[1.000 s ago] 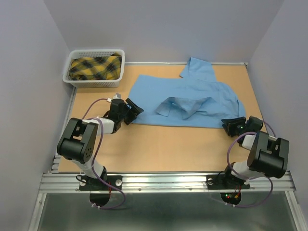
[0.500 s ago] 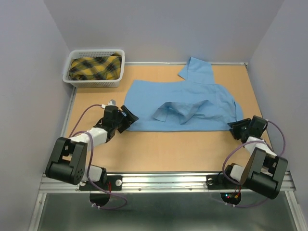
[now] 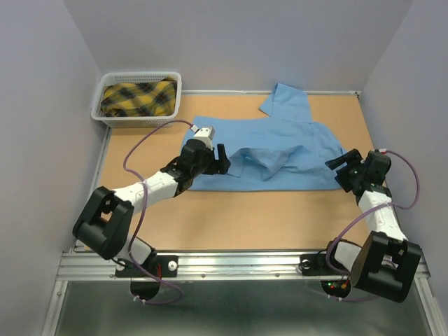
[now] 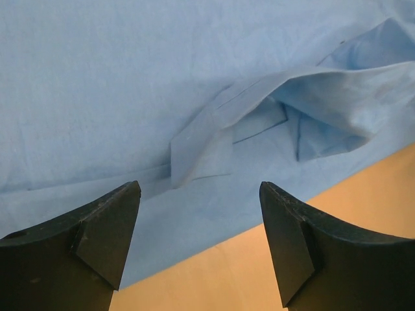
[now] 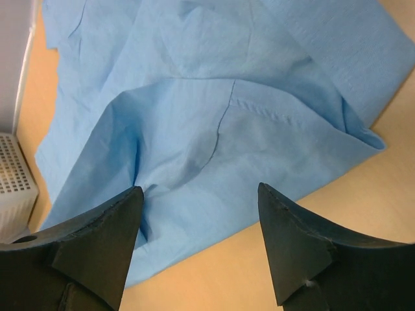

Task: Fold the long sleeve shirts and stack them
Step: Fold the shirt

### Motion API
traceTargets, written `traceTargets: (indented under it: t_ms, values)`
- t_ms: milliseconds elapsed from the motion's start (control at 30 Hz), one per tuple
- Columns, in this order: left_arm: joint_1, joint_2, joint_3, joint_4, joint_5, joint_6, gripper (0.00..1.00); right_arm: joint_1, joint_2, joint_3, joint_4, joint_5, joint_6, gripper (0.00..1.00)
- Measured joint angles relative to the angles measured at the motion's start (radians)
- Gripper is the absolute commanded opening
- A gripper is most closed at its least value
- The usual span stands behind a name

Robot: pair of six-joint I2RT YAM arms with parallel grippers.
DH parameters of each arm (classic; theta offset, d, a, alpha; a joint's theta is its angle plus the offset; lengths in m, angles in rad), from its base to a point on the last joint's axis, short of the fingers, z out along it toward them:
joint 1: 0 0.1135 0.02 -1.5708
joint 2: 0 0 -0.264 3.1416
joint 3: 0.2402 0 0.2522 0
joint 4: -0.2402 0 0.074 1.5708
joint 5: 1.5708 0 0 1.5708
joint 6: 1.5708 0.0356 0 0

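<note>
My left gripper lowers onto the end of the folded cuff (image 3: 233,163) (image 4: 201,152) and closes next, since it lies below the fingers and to their right in the top view.
One long sleeve shirt (image 3: 280,140), plain light blue, lies spread across the middle of the table with a sleeve (image 3: 255,155) folded over its front. My left gripper (image 3: 221,159) hovers open above the shirt's left half. In the left wrist view the gripper (image 4: 200,188) has nothing between its fingers, and the folded cuff (image 4: 201,152) lies just ahead. My right gripper (image 3: 341,170) stands open at the shirt's right edge. In the right wrist view the gripper (image 5: 199,188) is over the wrinkled cloth (image 5: 214,97) and holds nothing.
A white basket (image 3: 134,120) at the far left corner holds a yellow and black plaid cloth (image 3: 138,96); its corner (image 5: 13,181) also shows in the right wrist view. Grey walls close in the table on three sides. Bare tan tabletop (image 3: 252,217) lies between the shirt and the arm bases.
My left arm has swung from the shirt's left edge to above its left half. The right gripper has opened wider and risen higher above the shirt's right edge.
</note>
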Motion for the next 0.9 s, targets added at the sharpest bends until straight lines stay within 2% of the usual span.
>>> traceTargets:
  t_ms: [233, 433, 533, 567, 667, 700, 767, 900]
  values:
    - [-0.016, 0.185, 0.027, 0.034, -0.021, 0.076, 0.81, 0.036, 0.001, 0.013, -0.024, -0.045, -0.039, 0.77]
    - [-0.041, 0.282, 0.111, 0.054, -0.02, 0.126, 0.71, 0.042, 0.005, 0.02, -0.031, -0.063, -0.057, 0.77]
    - [-0.044, 0.313, 0.137, 0.071, -0.02, 0.137, 0.56, 0.043, 0.014, 0.021, -0.031, -0.069, -0.063, 0.77]
    - [-0.045, 0.321, 0.142, 0.071, -0.019, 0.142, 0.45, 0.043, 0.016, 0.021, -0.032, -0.071, -0.063, 0.77]
    - [-0.045, 0.328, 0.152, 0.058, -0.006, 0.146, 0.29, 0.043, 0.017, 0.021, -0.034, -0.071, -0.066, 0.77]
    - [-0.045, 0.328, 0.158, 0.045, -0.001, 0.147, 0.11, 0.043, 0.017, 0.021, -0.034, -0.071, -0.066, 0.77]
    - [-0.045, 0.328, 0.193, -0.01, 0.008, 0.151, 0.0, 0.046, 0.017, 0.021, -0.035, -0.071, -0.07, 0.77]
    - [-0.044, 0.319, 0.282, -0.132, 0.011, 0.166, 0.0, 0.048, 0.019, 0.021, -0.037, -0.071, -0.077, 0.77]
